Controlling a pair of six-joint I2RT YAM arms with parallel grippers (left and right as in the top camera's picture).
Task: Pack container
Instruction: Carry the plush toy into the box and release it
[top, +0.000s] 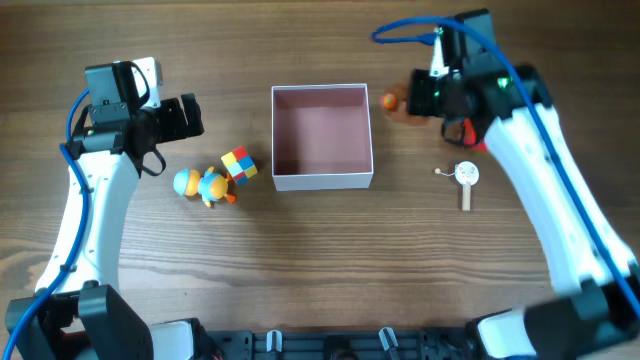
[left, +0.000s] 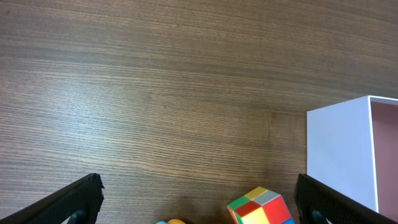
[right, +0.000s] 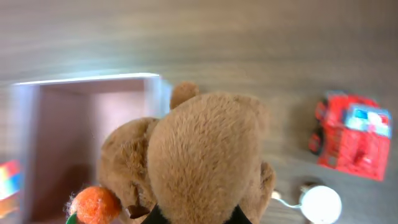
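Next, my right gripper moves the bear (right: 205, 155) over the side of the container (top: 322, 180), down into the container's far corner nearest my left gripper.
The container (top: 322, 180), a square white-walled box with a dusty-pink inside, stands at the table's middle; it also shows in the right wrist view (right: 93, 78) and the left wrist view (left: 339, 149). My right gripper (top: 425, 95) is shut on a brown plush bear (right: 205, 155) with an orange ball (top: 389, 100), held just right of the container. My left gripper (top: 185, 117) is open and empty, left of the container. A multicoloured cube (top: 238, 165), also in the left wrist view (left: 261, 208), and a blue-and-orange duck toy (top: 205, 186) lie below it.
A red toy truck (right: 351, 137) lies right of the bear, mostly hidden under my right arm in the overhead view. A white round toy with a wooden handle (top: 466, 178) lies at the right, also in the right wrist view (right: 320, 204).
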